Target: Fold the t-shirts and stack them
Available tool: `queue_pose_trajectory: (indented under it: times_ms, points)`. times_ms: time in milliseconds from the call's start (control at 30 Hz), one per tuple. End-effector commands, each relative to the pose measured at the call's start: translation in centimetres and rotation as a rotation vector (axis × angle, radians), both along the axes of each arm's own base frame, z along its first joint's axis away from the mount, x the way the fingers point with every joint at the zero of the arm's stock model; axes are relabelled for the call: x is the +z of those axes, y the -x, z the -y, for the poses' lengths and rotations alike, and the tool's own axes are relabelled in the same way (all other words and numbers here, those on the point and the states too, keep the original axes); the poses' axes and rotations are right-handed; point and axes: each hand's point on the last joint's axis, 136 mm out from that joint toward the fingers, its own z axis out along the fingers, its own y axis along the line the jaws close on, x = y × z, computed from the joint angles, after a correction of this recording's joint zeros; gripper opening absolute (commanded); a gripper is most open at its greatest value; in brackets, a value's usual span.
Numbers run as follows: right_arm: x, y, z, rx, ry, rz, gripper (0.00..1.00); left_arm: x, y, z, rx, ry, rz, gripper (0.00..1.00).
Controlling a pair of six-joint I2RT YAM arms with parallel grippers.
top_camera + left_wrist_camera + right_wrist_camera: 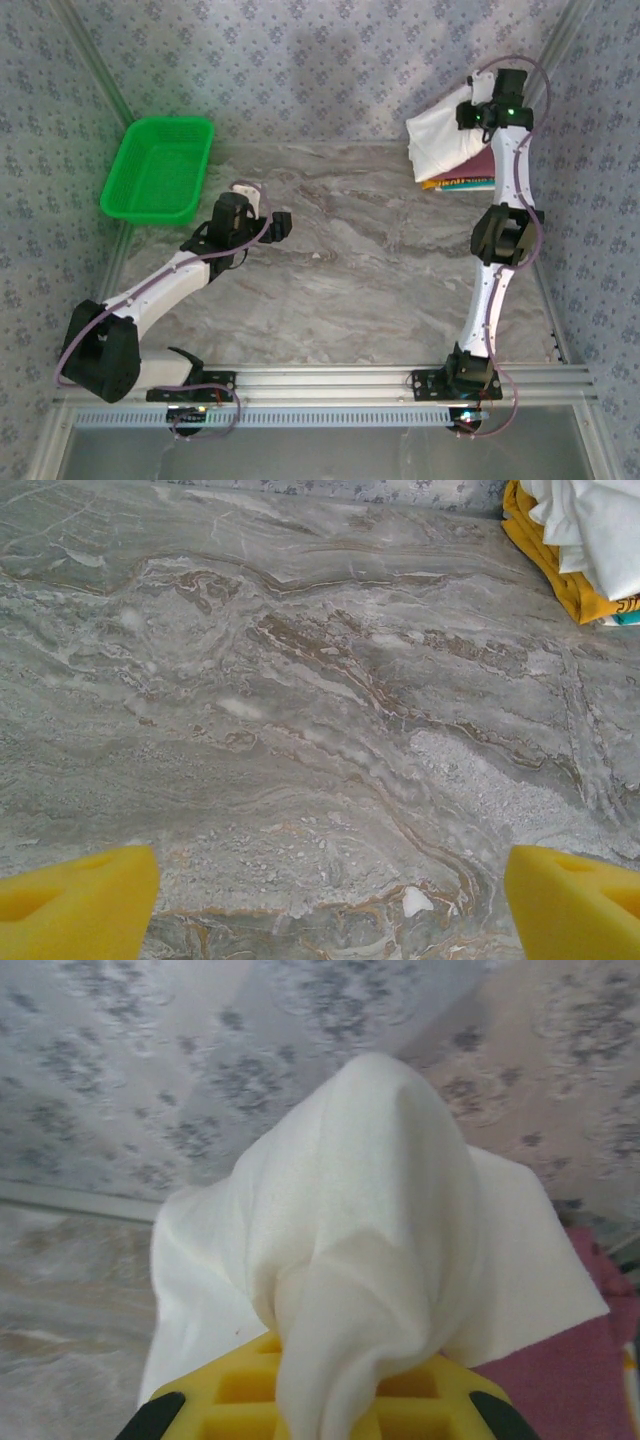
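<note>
The robot will move its right gripper down and toward the nearby side wall and let go of the white cloth (pixel 350 1260) over the maroon shirt (pixel 570 1368), because that shirt lies below the gripper.
A white t-shirt (pixel 440 135) hangs bunched at the back right, above a stack of folded t-shirts (pixel 468 181) in maroon, yellow and teal. My right gripper (pixel 478 118) is shut on the white cloth (pixel 350 1260), which drapes over its yellow fingers (pixel 240 1385); maroon cloth (pixel 580 1380) lies below it. My left gripper (pixel 268 212) stands open over bare marble left of centre, its yellow pads (pixel 75 905) wide apart with nothing between them. In the left wrist view the yellow folded shirt (pixel 560 575) and the white one (pixel 600 525) sit at the far right.
A green mesh basket (pixel 160 168) stands at the back left on the marble table (pixel 350 250). Patterned walls close in the back and sides. A metal rail (pixel 400 380) runs along the near edge by the arm bases.
</note>
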Motion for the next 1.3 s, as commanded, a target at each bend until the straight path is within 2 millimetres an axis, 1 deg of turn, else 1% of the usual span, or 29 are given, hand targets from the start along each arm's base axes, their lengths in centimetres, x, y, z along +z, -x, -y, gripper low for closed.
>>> queue_pose_trajectory:
  times_ms: [0, 167, 200, 267, 300, 333, 400, 467, 500, 533, 567, 633, 667, 767, 800, 867, 967, 1067, 1100, 1167, 1200, 1233, 1267]
  points:
    - [0.1, -2.1, 4.5, -0.102, 0.091, 0.107, 0.00, 1.0, -0.3, 0.0, 0.003, -0.020, 0.015, 0.90]
    - [-1.6, -3.6, 9.8, -0.237, 0.155, 0.154, 0.00, 0.9, -0.2, -0.3, 0.013, -0.039, 0.004, 0.90]
    - [-1.9, -3.8, 10.9, -0.267, 0.163, 0.167, 0.03, 1.0, -0.3, -0.4, 0.017, -0.043, 0.004, 0.90]
    - [-2.4, -4.2, 12.2, -0.304, 0.156, 0.181, 0.60, 1.1, -0.4, -0.5, 0.024, -0.049, 0.006, 0.91]
    - [-2.6, -4.2, 12.7, -0.321, 0.159, 0.182, 0.95, 1.1, -0.4, -0.6, 0.027, -0.052, 0.008, 0.91]
    - [-2.6, -4.2, 13.3, -0.349, 0.163, 0.182, 1.00, 1.2, -0.5, -0.6, 0.033, -0.054, 0.011, 0.91]
    - [-2.5, -3.9, 13.7, -0.369, 0.157, 0.181, 1.00, 1.4, -0.8, -0.7, 0.042, -0.057, 0.023, 0.93]
    - [-2.1, -3.5, 13.3, -0.367, 0.126, 0.181, 1.00, 1.9, -1.0, -0.9, 0.051, -0.055, 0.042, 0.94]
    - [-1.7, -3.1, 13.0, -0.363, 0.108, 0.187, 1.00, 2.2, -1.0, -1.0, 0.060, -0.055, 0.057, 0.98]
    - [-1.3, -2.7, 12.6, -0.358, 0.093, 0.199, 1.00, 2.4, -1.1, -1.2, 0.070, -0.056, 0.072, 1.00]
    - [-1.1, -2.3, 12.2, -0.356, 0.085, 0.212, 1.00, 2.6, -1.2, -1.5, 0.079, -0.062, 0.087, 1.00]
    - [0.3, -1.1, 11.0, -0.343, 0.074, 0.267, 1.00, 2.9, -1.3, -2.1, 0.101, -0.085, 0.118, 1.00]
    - [0.6, -0.5, 10.2, -0.330, 0.070, 0.279, 1.00, 2.9, -1.3, -2.6, 0.115, -0.102, 0.131, 0.99]
    - [1.7, 1.7, 7.5, -0.318, 0.062, 0.312, 1.00, 3.2, -1.3, -4.4, 0.173, -0.150, 0.186, 1.00]
    - [1.9, 2.7, 6.3, -0.316, 0.061, 0.320, 1.00, 3.5, -1.2, -5.3, 0.210, -0.164, 0.207, 1.00]
    - [1.8, 4.6, 4.0, -0.320, 0.023, 0.320, 1.00, 3.9, -0.9, -7.6, 0.298, -0.174, 0.264, 1.00]
    - [1.4, 7.8, -0.1, -0.297, -0.034, 0.307, 1.00, 4.3, -0.3, -10.4, 0.367, -0.137, 0.346, 0.99]
    - [0.4, 11.7, -4.8, -0.262, -0.003, 0.291, 1.00, 3.4, 0.1, -13.4, 0.450, -0.173, 0.359, 1.00]
    - [-0.8, 13.2, -6.4, -0.237, 0.012, 0.265, 1.00, 2.9, 0.2, -14.7, 0.494, -0.198, 0.340, 1.00]
    - [-1.7, 15.8, -9.3, -0.202, 0.053, 0.241, 1.00, 2.2, 0.8, -17.4, 0.608, -0.251, 0.309, 1.00]
    - [-2.3, 17.1, -10.5, -0.178, 0.089, 0.228, 1.00, 1.9, 1.0, -18.2, 0.625, -0.267, 0.312, 1.00]
    - [-3.2, 18.4, -10.9, -0.185, 0.123, 0.203, 1.00, 1.6, 1.2, -18.4, 0.617, -0.279, 0.327, 1.00]
    - [-4.1, 19.5, -10.8, -0.213, 0.133, 0.182, 1.00, 1.4, 1.3, -18.4, 0.603, -0.292, 0.341, 1.00]
